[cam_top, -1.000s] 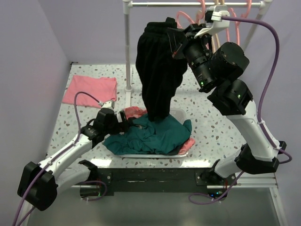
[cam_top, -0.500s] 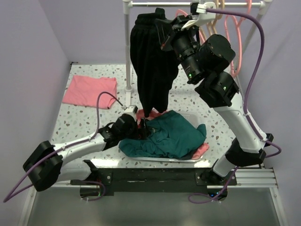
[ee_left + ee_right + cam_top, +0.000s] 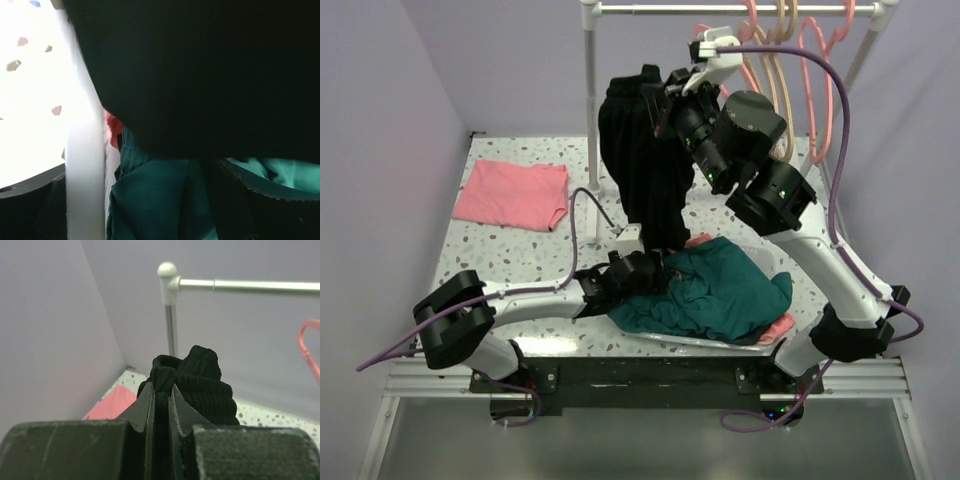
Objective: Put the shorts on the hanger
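Note:
I need to bring the waistband down and back with my right gripper and let go of it onto the near side of the table, because the shorts (image 3: 645, 170) are still hanging upright.
My right gripper (image 3: 658, 95) is shut on the waistband of the black shorts (image 3: 645, 170) and holds them up in front of the rail; the shorts hang down to the tray. In the right wrist view the fingers (image 3: 150, 400) pinch the ribbed band (image 3: 200, 375). My left gripper (image 3: 655, 272) is open at the shorts' lower end, over a teal cloth (image 3: 720, 290). In the left wrist view the black cloth (image 3: 200, 75) fills the top and the teal cloth (image 3: 155, 200) lies between the jaws. Salmon-pink hangers (image 3: 812, 60) hang on the rail behind the right arm.
The rail (image 3: 750, 8) runs along the back on a white post (image 3: 590, 110). A tan hanger (image 3: 785, 40) hangs among the pink ones. A tray (image 3: 670, 340) holds the teal and some red cloth. A pink cloth (image 3: 512, 193) lies at the far left.
The right gripper has moved left and down with the shorts. The left arm has stretched right, to the shorts' lower end. The teal pile has shifted right.

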You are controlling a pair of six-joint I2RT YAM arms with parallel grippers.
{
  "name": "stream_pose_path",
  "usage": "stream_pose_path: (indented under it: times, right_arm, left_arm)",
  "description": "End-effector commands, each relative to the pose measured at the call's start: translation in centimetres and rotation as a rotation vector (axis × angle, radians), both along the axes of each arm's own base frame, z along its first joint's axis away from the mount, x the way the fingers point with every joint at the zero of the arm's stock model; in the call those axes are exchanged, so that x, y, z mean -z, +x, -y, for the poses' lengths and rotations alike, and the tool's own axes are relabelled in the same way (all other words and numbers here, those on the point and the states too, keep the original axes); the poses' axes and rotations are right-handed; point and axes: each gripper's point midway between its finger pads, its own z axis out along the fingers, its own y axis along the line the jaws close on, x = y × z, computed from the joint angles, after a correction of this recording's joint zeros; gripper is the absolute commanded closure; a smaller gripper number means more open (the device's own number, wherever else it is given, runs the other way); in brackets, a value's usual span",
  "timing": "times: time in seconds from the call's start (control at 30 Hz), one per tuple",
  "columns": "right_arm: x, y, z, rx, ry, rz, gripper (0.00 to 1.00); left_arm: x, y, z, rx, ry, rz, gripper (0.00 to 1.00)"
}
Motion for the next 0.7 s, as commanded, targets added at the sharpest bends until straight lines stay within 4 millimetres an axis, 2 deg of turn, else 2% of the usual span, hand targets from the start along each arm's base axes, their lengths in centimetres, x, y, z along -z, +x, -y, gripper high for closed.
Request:
stream_pose_path:
  times: [0.0, 0.07, 0.17, 0.27, 0.4, 0.43, 0.47, 0.5, 0.53, 0.6, 0.67]
  right_arm:
    - [-0.3, -2.8, 1.6, -0.065, 0.088, -0.020, 1.00]
    - [1.3, -3.1, 1.7, -0.075, 0.082, -0.053, 1.00]
    - [3.2, -3.2, 1.6, -0.085, 0.079, -0.093, 1.00]
    - [4.4, -3.2, 0.9, -0.105, 0.073, -0.121, 1.00]
    - [5.0, -3.1, -0.1, -0.131, 0.062, -0.144, 1.00]
    - [4.7, -3.1, -0.2, -0.135, 0.065, -0.143, 1.00]
    - [4.7, -3.0, -0.3, -0.135, 0.063, -0.144, 1.00]
    - [4.9, -2.9, -0.4, -0.136, 0.058, -0.148, 1.00]
    - [4.9, -2.9, -0.4, -0.134, 0.055, -0.149, 1.00]
    - [5.1, -2.8, -0.4, -0.130, 0.050, -0.152, 1.00]
    - [5.5, -2.7, -0.4, -0.126, 0.042, -0.158, 1.00]
  left_arm:
    - [-5.3, -3.7, 9.1, 0.145, -0.274, -0.004, 0.21]
    - [-4.9, -4.9, 9.7, 0.176, -0.264, -0.016, 0.25]
    - [-3.7, -5.6, 8.8, 0.163, -0.257, -0.046, 0.28]
    - [-4.7, -6.0, 9.6, 0.179, -0.310, -0.040, 0.30]
    - [-5.7, -7.4, 12.1, 0.229, -0.332, -0.015, 0.30]
    - [-6.6, -7.8, 13.2, 0.257, -0.357, -0.008, 0.30]
    - [-6.9, -7.7, 13.8, 0.272, -0.355, 0.006, 0.30]
    - [-6.1, -7.5, 14.3, 0.275, -0.333, 0.001, 0.30]
    - [-7.1, -7.3, 15.2, 0.295, -0.341, 0.028, 0.30]
    - [-6.9, -7.0, 16.3, 0.308, -0.345, 0.040, 0.30]
    - [-8.0, -6.3, 17.4, 0.322, -0.360, 0.069, 0.30]
